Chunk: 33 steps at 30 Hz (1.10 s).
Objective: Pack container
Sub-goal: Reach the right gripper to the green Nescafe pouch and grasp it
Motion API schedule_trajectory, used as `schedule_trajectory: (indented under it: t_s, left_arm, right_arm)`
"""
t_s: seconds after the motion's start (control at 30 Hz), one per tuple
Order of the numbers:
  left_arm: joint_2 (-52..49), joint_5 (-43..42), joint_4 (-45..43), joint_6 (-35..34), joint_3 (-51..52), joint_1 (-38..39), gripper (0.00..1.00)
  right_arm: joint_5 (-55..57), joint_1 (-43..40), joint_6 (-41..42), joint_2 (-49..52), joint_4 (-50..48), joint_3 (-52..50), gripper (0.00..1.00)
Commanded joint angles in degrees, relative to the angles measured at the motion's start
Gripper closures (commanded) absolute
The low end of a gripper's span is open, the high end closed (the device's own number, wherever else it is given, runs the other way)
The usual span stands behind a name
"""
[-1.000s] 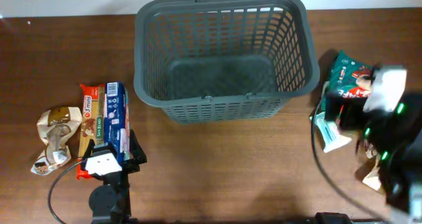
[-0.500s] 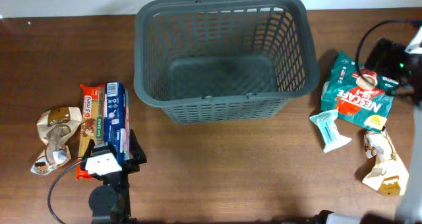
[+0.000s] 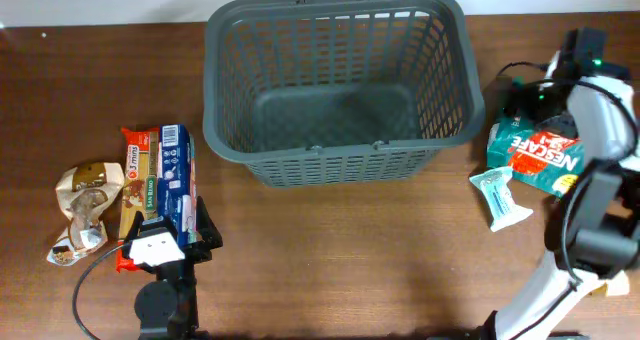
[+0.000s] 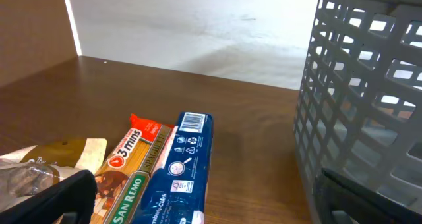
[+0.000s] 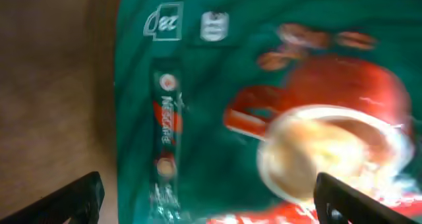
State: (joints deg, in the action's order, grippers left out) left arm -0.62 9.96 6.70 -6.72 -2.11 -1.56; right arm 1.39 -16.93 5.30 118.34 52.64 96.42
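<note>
My right gripper is still above the green Nescafe packet with its fingers open, so it should move down next, onto the packet, before it closes.
The dark grey slotted container [image 3: 340, 166] stands at the back middle of the table with nothing showing inside; its lattice wall fills the right of the left wrist view [image 4: 369, 85]. My right gripper [image 3: 527, 106] is open and hovers over the far end of a green Nescafe packet [image 3: 537, 156], which fills the right wrist view [image 5: 264, 105] between the jaws [image 5: 211, 201]. My left gripper [image 3: 168, 230] is open and empty, well above the near end of a blue packet [image 3: 176, 180].
An orange spaghetti packet [image 3: 138, 185] lies against the blue packet [image 4: 178, 178]. A crumpled brown and white packet [image 3: 85, 205] lies at far left. A small light blue sachet [image 3: 500, 198] lies near the green packet. The right arm [image 3: 590, 210] runs along the right edge.
My right arm has come down at the far right, bringing its gripper low over the green packet. The left arm and the packets have not moved.
</note>
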Motion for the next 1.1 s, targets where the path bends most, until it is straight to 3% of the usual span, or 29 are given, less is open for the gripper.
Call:
schedule_trajectory:
  t_s: [0.0, 0.17, 0.27, 0.33, 0.37, 0.4, 0.43, 0.47, 0.77, 1.07]
  left_arm:
    - [0.3, 0.4, 0.0, -0.1, 0.3, 0.1, 0.01]
    - [0.3, 0.4, 0.0, -0.1, 0.3, 0.1, 0.01]
    - [0.3, 0.4, 0.0, -0.1, 0.3, 0.1, 0.01]
    - [0.3, 0.4, 0.0, -0.1, 0.3, 0.1, 0.01]
    - [0.3, 0.4, 0.0, -0.1, 0.3, 0.1, 0.01]
    - [0.3, 0.4, 0.0, -0.1, 0.3, 0.1, 0.01]
    - [0.3, 0.4, 0.0, -0.1, 0.3, 0.1, 0.01]
    - [0.3, 0.4, 0.0, -0.1, 0.3, 0.1, 0.01]
    - [0.3, 0.4, 0.0, -0.1, 0.3, 0.1, 0.01]
    - [0.3, 0.4, 0.0, -0.1, 0.3, 0.1, 0.01]
  right_arm:
    - [0.7, 1.5, -1.6, 4.5, -1.6, 0.5, 0.01]
    - [6.4, 1.4, 1.1, 10.7, -2.4, 0.4, 0.0]
    - [6.5, 1.4, 1.2, 13.7, -2.6, 0.4, 0.12]
    - [6.4, 1.4, 2.7, 15.2, -2.5, 0.4, 0.36]
    - [6.4, 1.4, 4.1, 16.1, -2.4, 0.4, 0.63]
    - [6.4, 1.4, 4.9, 16.3, -2.4, 0.4, 0.68]
    - [6.3, 1.4, 6.6, 16.6, -2.5, 0.4, 0.92]
    - [5.8, 1.4, 7.4, 16.6, -2.5, 0.4, 0.97]
    - [-3.9, 0.0, 8.8, 13.6, 2.3, 5.4, 0.96]
    - [-5.7, -1.8, 5.7, -1.1, 14.1, 25.8, 0.96]
